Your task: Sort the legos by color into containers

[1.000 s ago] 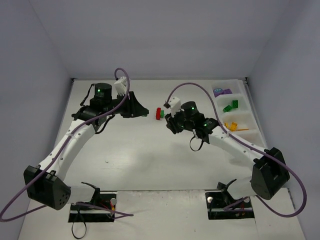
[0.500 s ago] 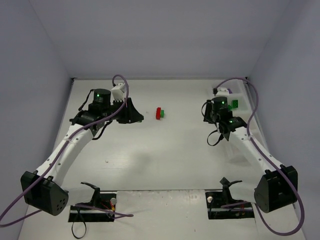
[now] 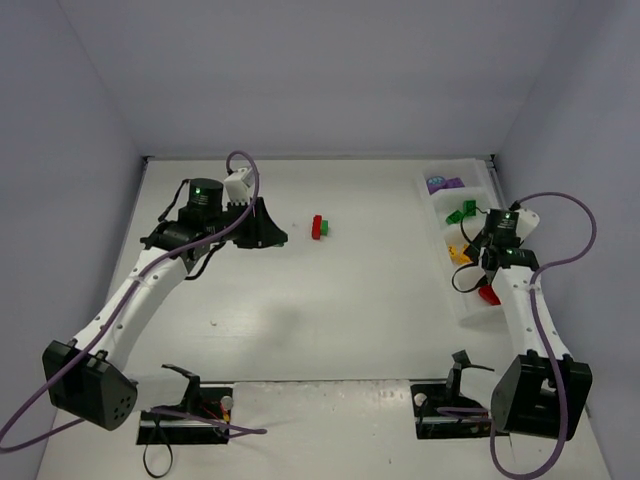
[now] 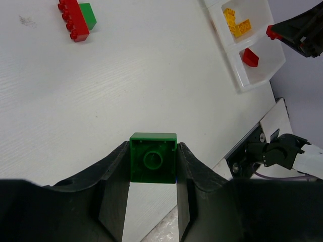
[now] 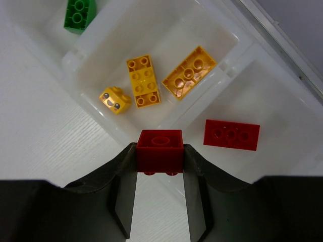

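My lego goes back over the bin holding a red lego next as my right gripper draws back and releases it. That bin lies to the right in the right wrist view.
My left gripper (image 3: 268,233) (image 4: 153,161) is shut on a green lego (image 4: 153,157) and holds it above the table, left of a red lego (image 3: 317,226) (image 4: 73,19) joined to a green one (image 4: 88,15). My right gripper (image 3: 488,278) (image 5: 160,151) is shut on a red lego (image 5: 160,145), over the near edge of the container tray (image 3: 487,176) where the yellow and red bins meet. The bins hold purple legos (image 3: 443,184), a green one (image 3: 462,212) (image 5: 78,13), yellow ones (image 5: 143,80) (image 3: 458,252) and a red one (image 5: 231,134).
The tray stands along the right wall. The arm bases and their mounting plates (image 3: 186,415) sit at the near edge. Grey walls close the table on three sides.
My right arm has swung from beside the red and green pair at mid-table to the tray at the right, carrying the red lego. My left gripper has shifted only slightly.
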Motion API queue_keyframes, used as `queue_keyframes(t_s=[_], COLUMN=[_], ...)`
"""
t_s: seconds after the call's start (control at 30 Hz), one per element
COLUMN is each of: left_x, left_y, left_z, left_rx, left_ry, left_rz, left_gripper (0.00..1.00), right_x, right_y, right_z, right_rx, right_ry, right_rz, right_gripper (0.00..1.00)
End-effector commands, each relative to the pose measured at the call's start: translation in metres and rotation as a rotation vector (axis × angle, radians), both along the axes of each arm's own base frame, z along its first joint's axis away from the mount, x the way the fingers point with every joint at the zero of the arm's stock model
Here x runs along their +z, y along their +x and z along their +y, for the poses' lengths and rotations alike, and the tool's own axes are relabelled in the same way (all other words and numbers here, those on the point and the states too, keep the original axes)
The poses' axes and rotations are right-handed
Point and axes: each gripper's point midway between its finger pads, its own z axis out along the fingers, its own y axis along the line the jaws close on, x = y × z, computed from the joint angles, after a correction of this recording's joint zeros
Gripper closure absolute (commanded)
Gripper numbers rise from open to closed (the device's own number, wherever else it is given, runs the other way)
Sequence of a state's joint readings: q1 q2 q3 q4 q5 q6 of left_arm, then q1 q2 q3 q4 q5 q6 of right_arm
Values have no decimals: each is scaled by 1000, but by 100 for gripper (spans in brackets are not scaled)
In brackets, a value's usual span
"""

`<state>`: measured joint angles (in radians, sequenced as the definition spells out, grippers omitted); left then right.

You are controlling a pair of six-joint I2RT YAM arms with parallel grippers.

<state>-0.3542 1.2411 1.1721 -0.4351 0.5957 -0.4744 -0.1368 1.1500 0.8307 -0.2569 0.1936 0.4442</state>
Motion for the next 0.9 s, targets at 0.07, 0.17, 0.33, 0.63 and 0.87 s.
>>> queue_keyframes(t_s=[0.07,0.17,0.33,0.63,0.87], left_x=[26,26,28,27,26], left_y=[8,9,10,10,11], left_z=[-5,-6,-7,-9,-11], left_rx=[-28,-34,-40,-52,-52], left_ry=[-28,-30,-36,-38,-46], left_rz=[-93,-96,-102,-103,-98], left_gripper=[100,100,100,100,100], right_x=[2,-8,-24,-46,-27], right_y=[-10,-16,-32,-49,-35], right_z=[-20,-26,-34,-43,-37], right_rx=[-134,-171,-234,-330,-243], right_ry=[7,17,48,96,103], right_rz=[-14,19,62,107,58], right_gripper=[100,100,100,73,38])
